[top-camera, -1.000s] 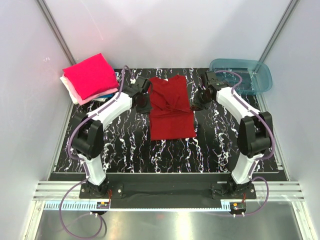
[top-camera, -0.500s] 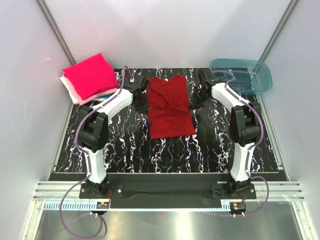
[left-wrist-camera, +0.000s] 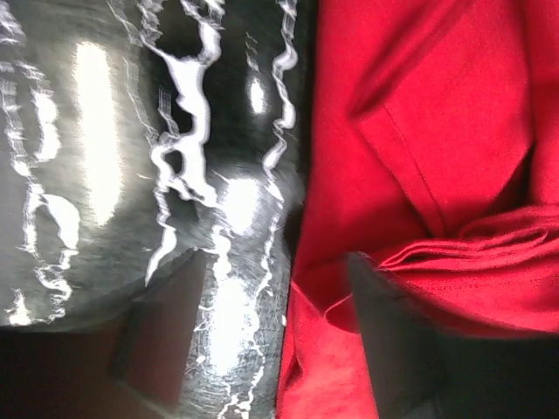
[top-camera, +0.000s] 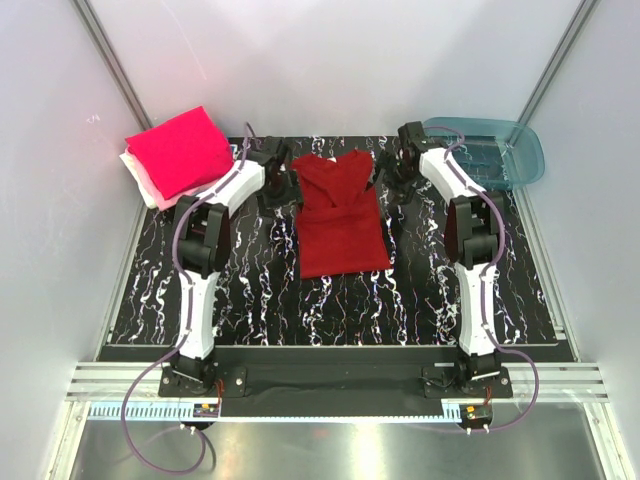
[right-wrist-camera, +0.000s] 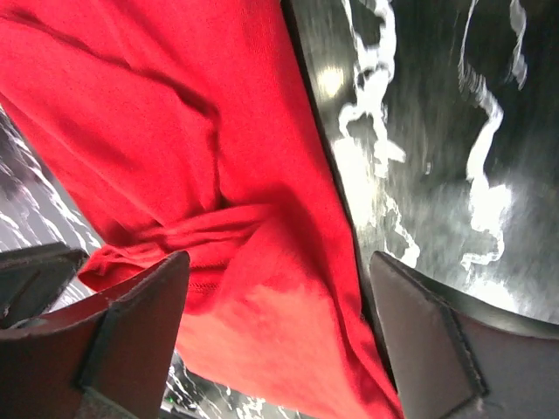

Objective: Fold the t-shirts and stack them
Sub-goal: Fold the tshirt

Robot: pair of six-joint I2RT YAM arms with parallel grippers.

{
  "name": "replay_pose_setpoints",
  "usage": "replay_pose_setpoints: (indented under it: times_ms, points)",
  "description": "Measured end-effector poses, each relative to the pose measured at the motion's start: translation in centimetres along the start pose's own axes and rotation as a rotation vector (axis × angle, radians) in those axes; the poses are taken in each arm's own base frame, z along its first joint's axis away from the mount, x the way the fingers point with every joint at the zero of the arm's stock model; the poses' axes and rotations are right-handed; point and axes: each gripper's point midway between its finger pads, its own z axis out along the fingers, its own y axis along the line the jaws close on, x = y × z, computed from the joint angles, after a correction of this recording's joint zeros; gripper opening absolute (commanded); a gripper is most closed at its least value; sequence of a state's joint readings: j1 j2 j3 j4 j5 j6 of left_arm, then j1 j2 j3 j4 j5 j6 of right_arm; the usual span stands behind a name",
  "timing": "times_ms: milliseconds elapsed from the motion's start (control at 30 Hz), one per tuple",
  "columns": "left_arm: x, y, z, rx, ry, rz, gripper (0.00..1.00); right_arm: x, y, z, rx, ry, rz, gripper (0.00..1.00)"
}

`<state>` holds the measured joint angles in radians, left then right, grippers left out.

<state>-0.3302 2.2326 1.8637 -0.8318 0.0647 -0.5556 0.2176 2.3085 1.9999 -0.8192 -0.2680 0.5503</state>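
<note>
The dark red t-shirt's near corner lies back from my right gripper. The open fingers move back along the t-shirt's edge and down to that corner next.
The dark red t-shirt (top-camera: 340, 225) lies flat on the black marbled table (top-camera: 250, 290), long and narrow, with creased folds near its far end. My left gripper (top-camera: 277, 186) stands open at the shirt's left edge; in the left wrist view its jaws (left-wrist-camera: 279, 336) straddle that edge, one finger (left-wrist-camera: 162, 345) over bare table and the other over red cloth (left-wrist-camera: 419, 131). My right gripper (top-camera: 393, 180) is open at the right edge, and its jaws (right-wrist-camera: 279, 336) straddle that edge without pinching it. A folded stack topped by a magenta-pink t-shirt (top-camera: 180, 150) sits at the far left.
A teal see-through tub (top-camera: 495, 150) stands at the far right corner, just behind the right arm. White walls close the table in on three sides. Both arms reach out long toward the far half of the table.
Both grippers were shut on the shirt's sides and now stand open, having let the cloth go. Both moved farther from the bases, and the upper part of the shirt lies narrower.
</note>
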Motion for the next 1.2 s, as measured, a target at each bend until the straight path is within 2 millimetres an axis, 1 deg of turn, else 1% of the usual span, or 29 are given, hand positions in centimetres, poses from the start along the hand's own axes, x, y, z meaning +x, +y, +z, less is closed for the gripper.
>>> replay_pose_setpoints:
  times_ms: [67,100,167,200,233,267,367,433,500,533,600,633,733,767,833,867,900,967,1000,1067,1200]
  points:
    - [-0.6,0.5,-0.4,-0.003,-0.004,-0.005,0.91,-1.3,0.2,-0.2,-0.015,-0.014,-0.002,0.93]
    - [-1.0,0.6,-0.8,-0.001,-0.013,-0.007,0.99,-1.5,0.1,-0.4,-0.017,-0.018,-0.003,0.94]
    - [-1.3,0.6,-1.9,0.004,-0.033,-0.006,0.99,-1.7,-0.3,-1.1,-0.019,-0.03,0.0,0.94]
    - [-1.4,0.5,-2.6,0.01,-0.045,-0.005,0.99,-1.3,-0.7,-1.4,-0.015,-0.027,0.004,0.95]
    - [-1.3,0.4,-3.4,0.018,-0.058,-0.004,0.99,-0.7,-1.2,-1.9,-0.012,-0.026,0.008,0.95]
    - [-1.1,0.5,-4.4,0.026,-0.073,-0.003,0.99,0.5,-2.0,-2.6,0.0,-0.01,0.018,0.95]
    - [0.6,0.6,-7.5,0.064,-0.122,0.0,0.99,3.7,-3.7,-4.4,0.008,0.011,0.034,0.95]
    - [2.7,1.1,-9.1,0.08,-0.13,-0.001,0.99,6.1,-4.3,-5.5,-0.015,0.023,0.039,0.94]
    - [5.0,1.2,-10.1,0.109,-0.146,0.001,0.98,8.6,-5.0,-6.1,-0.043,0.043,0.045,0.92]
    - [6.3,1.2,-10.2,0.118,-0.141,0.004,0.98,9.5,-5.2,-6.2,-0.052,0.052,0.047,0.92]
    - [8.8,1.1,-9.6,0.134,-0.124,0.013,0.97,11.7,-6.1,-6.0,-0.066,0.082,0.056,0.88]
    - [10.5,1.0,-8.8,0.141,-0.102,0.019,0.96,12.6,-6.5,-5.6,-0.074,0.096,0.062,0.86]
    - [14.7,1.2,-6.5,0.149,-0.027,0.028,0.95,15.3,-8.1,-4.4,-0.076,0.151,0.084,0.8]
    - [15.9,1.5,-5.9,0.143,-0.002,0.026,0.94,16.1,-8.2,-4.2,-0.084,0.172,0.098,0.78]
    - [18.0,2.1,-4.8,0.137,0.035,0.012,0.93,16.5,-8.1,-4.2,-0.107,0.178,0.1,0.71]
    - [18.5,2.0,-4.5,0.141,0.04,0.011,0.93,16.5,-8.0,-4.2,-0.118,0.174,0.097,0.67]
    - [18.7,2.0,-4.3,0.149,0.039,0.001,0.91,16.5,-8.0,-4.0,-0.129,0.17,0.094,0.56]
    - [18.3,1.1,-4.2,0.19,0.007,-0.014,0.9,16.6,-8.0,-3.7,-0.138,0.164,0.09,0.45]
    - [18.2,0.8,-4.1,0.203,-0.003,-0.022,0.89,16.7,-8.1,-3.6,-0.141,0.165,0.091,0.36]
    - [18.0,0.1,-4.0,0.229,-0.02,-0.031,0.86,16.8,-8.1,-3.3,-0.147,0.169,0.096,0.33]
    - [18.1,-0.9,-3.7,0.268,-0.043,-0.041,0.74,17.0,-8.2,-2.9,-0.155,0.176,0.098,0.24]
